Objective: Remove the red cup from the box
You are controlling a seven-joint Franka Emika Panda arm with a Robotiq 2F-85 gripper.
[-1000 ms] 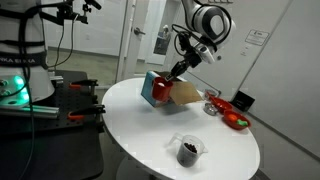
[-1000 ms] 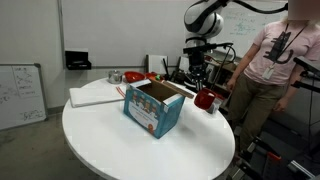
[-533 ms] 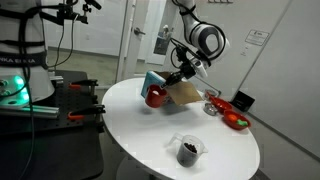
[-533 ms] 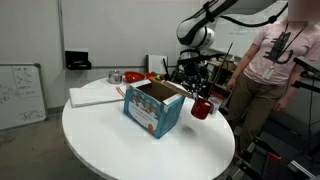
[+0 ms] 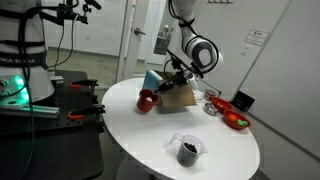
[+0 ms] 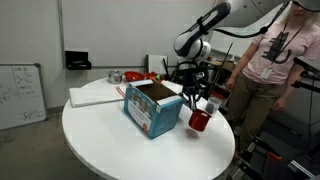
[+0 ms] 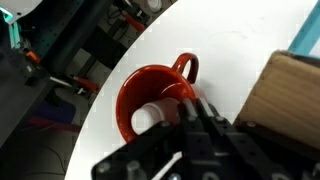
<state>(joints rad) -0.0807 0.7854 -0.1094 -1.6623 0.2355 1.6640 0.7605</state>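
Observation:
I will next swing my gripper away from the box (image 5: 176, 92), turn it, and bring the red cup down onto the bare table. I will release the cup's rim there, since that part of the table is empty.
The red cup (image 5: 146, 100) is outside the box, gripped by its rim. It hangs low over the white table beside the box in both exterior views, shown here too (image 6: 200, 121). The cup does not touch the table. The cardboard box (image 5: 176, 92) with brown flaps and a blue printed side (image 6: 150, 112) stands open on the table. My gripper (image 5: 157, 93) (image 6: 199, 106) is shut on the cup's rim. In the wrist view the cup (image 7: 148, 88) shows its opening and handle below the jaws (image 7: 166, 116), with the box's edge (image 7: 290, 95) at right.
A clear cup with dark contents (image 5: 188, 149) stands near the table's front edge. Red dishes (image 5: 235, 120) lie beyond the box. A folded white towel (image 6: 95, 93) lies at the table's back. A person (image 6: 275, 60) stands close to the table edge.
My gripper has carried the red cup down and away from the box, toward the table surface beside it. The box has not moved.

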